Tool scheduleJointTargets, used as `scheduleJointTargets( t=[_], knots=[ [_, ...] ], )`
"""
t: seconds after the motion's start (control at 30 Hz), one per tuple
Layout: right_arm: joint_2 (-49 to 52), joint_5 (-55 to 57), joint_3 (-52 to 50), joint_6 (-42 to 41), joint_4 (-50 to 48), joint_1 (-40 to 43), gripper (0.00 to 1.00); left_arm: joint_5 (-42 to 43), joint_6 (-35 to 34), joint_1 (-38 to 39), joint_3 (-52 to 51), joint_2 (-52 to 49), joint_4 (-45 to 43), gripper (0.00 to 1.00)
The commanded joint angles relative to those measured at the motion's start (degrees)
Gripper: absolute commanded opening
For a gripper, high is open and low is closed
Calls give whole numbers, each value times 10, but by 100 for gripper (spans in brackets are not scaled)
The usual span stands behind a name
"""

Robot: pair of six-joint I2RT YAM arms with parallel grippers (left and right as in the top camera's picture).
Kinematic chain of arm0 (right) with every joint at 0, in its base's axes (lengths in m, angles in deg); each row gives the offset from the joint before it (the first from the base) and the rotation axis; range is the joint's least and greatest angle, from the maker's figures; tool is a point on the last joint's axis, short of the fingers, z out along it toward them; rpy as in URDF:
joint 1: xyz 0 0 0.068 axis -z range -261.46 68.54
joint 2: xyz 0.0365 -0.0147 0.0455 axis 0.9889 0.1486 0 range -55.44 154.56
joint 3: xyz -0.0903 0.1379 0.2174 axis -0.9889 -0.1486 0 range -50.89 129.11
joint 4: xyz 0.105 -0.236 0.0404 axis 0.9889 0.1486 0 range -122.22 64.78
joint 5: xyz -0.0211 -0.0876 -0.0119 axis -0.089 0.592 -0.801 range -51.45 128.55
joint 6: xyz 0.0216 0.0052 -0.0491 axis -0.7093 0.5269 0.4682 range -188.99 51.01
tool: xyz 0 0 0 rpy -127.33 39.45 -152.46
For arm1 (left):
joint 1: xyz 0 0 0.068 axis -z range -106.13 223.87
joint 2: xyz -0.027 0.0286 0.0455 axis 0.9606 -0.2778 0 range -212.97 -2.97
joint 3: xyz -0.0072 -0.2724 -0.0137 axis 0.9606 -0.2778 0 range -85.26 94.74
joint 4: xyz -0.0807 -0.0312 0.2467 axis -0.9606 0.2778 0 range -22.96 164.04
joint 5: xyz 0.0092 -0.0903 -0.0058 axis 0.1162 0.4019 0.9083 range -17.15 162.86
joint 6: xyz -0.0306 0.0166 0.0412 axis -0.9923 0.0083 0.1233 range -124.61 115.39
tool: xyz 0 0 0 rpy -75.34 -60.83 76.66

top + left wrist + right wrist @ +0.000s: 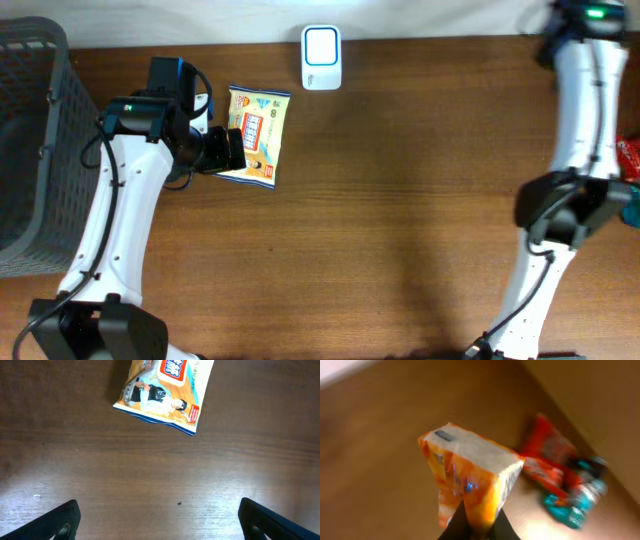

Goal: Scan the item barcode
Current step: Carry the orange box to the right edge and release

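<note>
The bare wood beside the red packet is clear for the orange packet (pixel 470 475), so my right gripper will next go down and pull back over that part of the wood.
A white barcode scanner (pixel 321 58) stands at the table's far edge. To its left a yellow snack packet (pixel 258 135) lies flat on the wood, and the left wrist view shows it (pixel 165 390) at the top of the frame. My left gripper (pixel 160 522) hangs open above bare table just short of that packet, its fingers (pixel 62 520) far apart. In the overhead view the left gripper (pixel 222 150) is at the packet's left edge. My right gripper (pixel 480 527) is shut on an orange packet (pixel 470 475) and holds it up off the table at the far right.
A grey mesh basket (pixel 30 140) fills the left edge of the table. Below the held packet lie a red packet (pixel 545 460) and a teal item (pixel 570 505). The red packet (pixel 628 155) also shows at the right edge by the right arm (pixel 570 205).
</note>
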Motion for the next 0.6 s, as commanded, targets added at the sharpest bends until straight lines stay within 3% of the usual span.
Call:
scheduleJointTargets(
  t=[0.0, 0.17, 0.23, 0.27, 0.3, 0.33, 0.5, 0.57],
  knots=[
    [1, 3, 2, -15, 60, 103, 4, 4, -3, -2, 2, 0, 1, 99],
    [9, -120, -38, -15, 68, 223, 4, 4, -3, -2, 2, 0, 1, 99],
    [9, -120, -72, -15, 46, 230, 14, 4, -3, -2, 2, 0, 1, 99],
    [9, -120, -98, -15, 29, 230, 59, 4, -3, -2, 2, 0, 1, 99],
    [9, -120, -110, -15, 23, 229, 71, 4, -3, -2, 2, 0, 1, 99],
    [9, -120, -120, -15, 21, 229, 97, 4, -3, -2, 2, 0, 1, 99],
    [3, -154, -90, -15, 64, 229, 99, 4, -3, -2, 2, 0, 1, 99],
    [-3, -296, -89, -3, 67, 229, 99, 4, -3, -2, 2, 0, 1, 99]
  ],
)
